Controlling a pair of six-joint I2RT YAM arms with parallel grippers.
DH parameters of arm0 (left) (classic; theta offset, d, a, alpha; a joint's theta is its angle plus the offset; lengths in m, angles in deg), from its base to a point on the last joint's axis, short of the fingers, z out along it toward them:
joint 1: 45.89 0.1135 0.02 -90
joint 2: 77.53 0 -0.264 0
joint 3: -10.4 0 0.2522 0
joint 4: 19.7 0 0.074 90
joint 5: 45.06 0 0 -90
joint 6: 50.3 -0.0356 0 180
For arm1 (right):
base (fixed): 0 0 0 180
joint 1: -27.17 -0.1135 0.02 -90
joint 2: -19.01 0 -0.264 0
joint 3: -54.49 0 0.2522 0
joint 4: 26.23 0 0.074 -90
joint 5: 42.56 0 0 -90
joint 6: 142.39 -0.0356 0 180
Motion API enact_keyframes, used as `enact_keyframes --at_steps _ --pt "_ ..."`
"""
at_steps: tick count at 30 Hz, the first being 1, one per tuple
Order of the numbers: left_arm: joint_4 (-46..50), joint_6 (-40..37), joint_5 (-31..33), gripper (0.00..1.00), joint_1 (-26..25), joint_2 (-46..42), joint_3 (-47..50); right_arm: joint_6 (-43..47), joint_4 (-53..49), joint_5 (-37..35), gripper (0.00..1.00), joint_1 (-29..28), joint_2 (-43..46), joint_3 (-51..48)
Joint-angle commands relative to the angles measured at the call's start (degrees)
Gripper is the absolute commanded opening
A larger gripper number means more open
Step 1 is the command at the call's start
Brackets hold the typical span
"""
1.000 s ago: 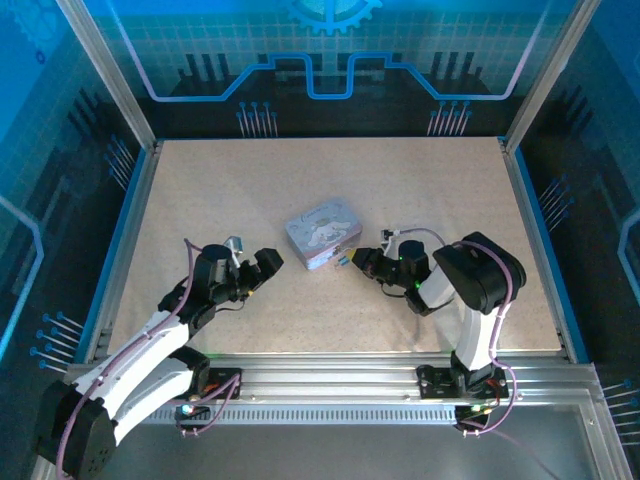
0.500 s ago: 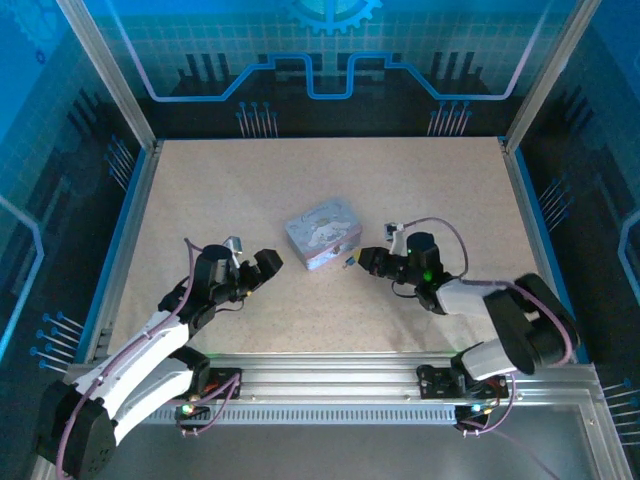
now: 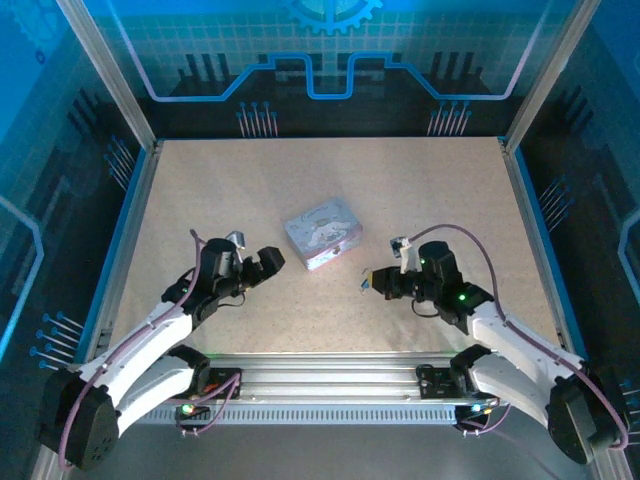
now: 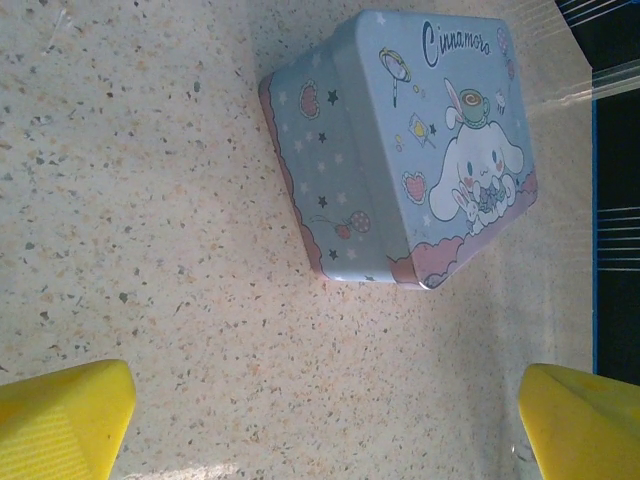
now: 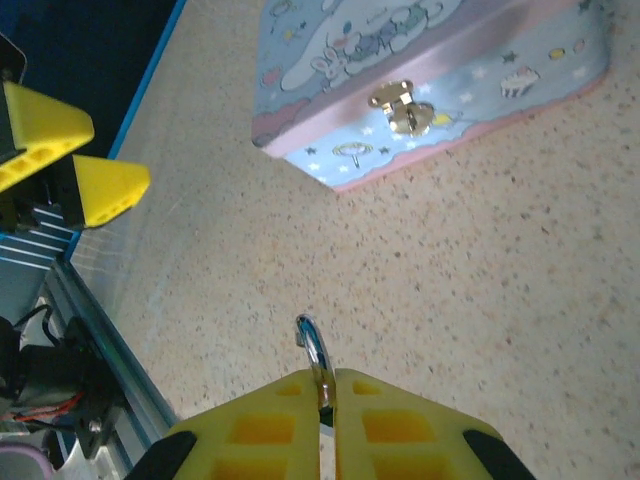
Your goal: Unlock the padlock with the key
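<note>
My right gripper moves back and down next, onto the bare table toward the bar point(image 3: 373, 316), to release the padlock, as its shackle is clear of the tin's gold hasp.
My right gripper point(image 3: 367, 282) point(image 5: 327, 388) is shut on a tiny metal padlock point(image 5: 316, 348). Its thin shiny shackle curves out from between the yellow fingertips, and its body is hidden between them. It hangs a short way off the front of the lavender cartoon tin point(image 3: 323, 232) point(image 5: 420, 70), whose gold hasp point(image 5: 403, 108) faces me. The key is hidden. My left gripper point(image 3: 268, 262) point(image 4: 325, 425) stands wide open just left of the tin point(image 4: 420, 150), with only bare table between its fingers.
The speckled beige table point(image 3: 250, 190) is ringed by a blue rim and metal frame posts. An aluminium rail point(image 3: 330, 375) runs along the near edge. The left gripper's yellow fingers point(image 5: 80, 165) show at the left of the right wrist view.
My right gripper has drawn back from the tin's front toward the near right, staying shut on the small metal piece, and its arm has swung out to the right. The left arm barely moved.
</note>
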Motion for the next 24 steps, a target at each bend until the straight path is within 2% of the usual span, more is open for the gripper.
enact_keyframes --at_steps 1,13,24 --pt "-0.85 -2.15 0.96 0.99 0.03 1.09 -1.82 2.03 -8.25 0.01 0.11 -0.85 2.66 -1.4" --pt "-4.7 -3.43 -0.23 0.99 0.11 6.07 -2.92 1.92 -12.59 -0.63 0.12 -1.52 3.45 -4.16" --pt "-6.84 -3.01 -1.49 0.99 0.17 7.92 -2.1 1.63 -6.64 0.36 0.12 -1.52 -3.25 -5.83"
